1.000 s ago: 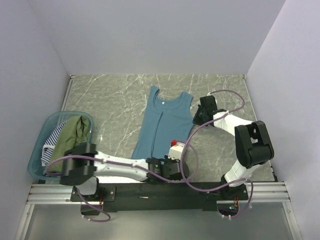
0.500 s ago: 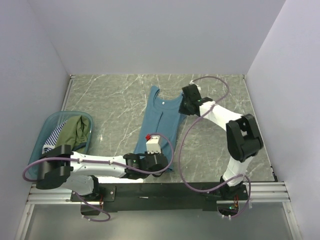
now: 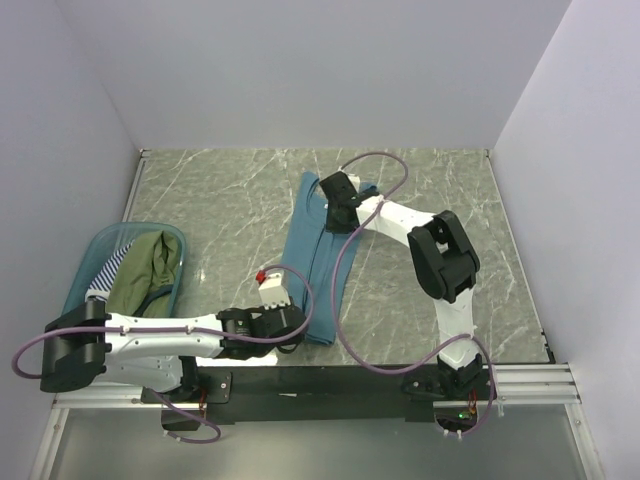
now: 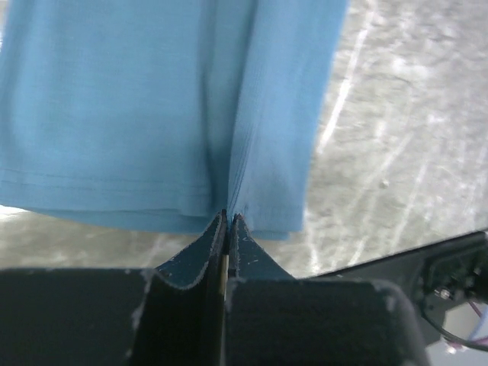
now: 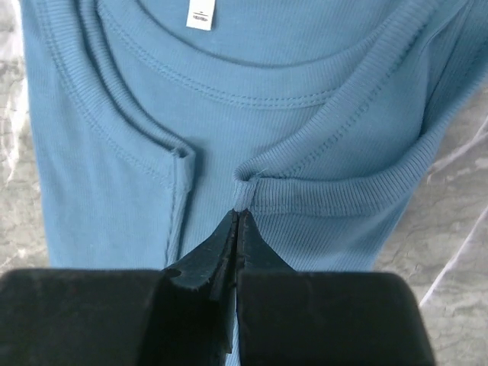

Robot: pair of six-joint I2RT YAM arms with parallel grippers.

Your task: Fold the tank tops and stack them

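Observation:
The left gripper will lower toward the other flap's corner (image 4: 196, 199) and release the tank top's bunched hem, since a narrow gap is still between the hem and that corner.
The teal-blue tank top (image 3: 322, 262) lies on the marble table, folded lengthwise into a narrow strip. My left gripper (image 3: 303, 325) is shut on its bottom hem (image 4: 252, 191), which bunches into a crease at the fingertips. At the far end, my right gripper (image 3: 336, 200) is shut on the underarm corner of an armhole, below the neckline and the white label (image 5: 200, 15). The olive-green tank top (image 3: 140, 272) and the striped one (image 3: 103, 280) sit crumpled in the tub.
A translucent teal tub (image 3: 120, 230) stands at the table's left edge. White walls close the table on three sides. The arm bases and a metal rail (image 3: 320, 385) run along the near edge. Purple cables loop over both arms.
Both grippers have swept left, carrying the tank top's right side in to its middle, beside the folded-in left side. The cloth went from having only its left side folded in to a narrow fold with both sides in.

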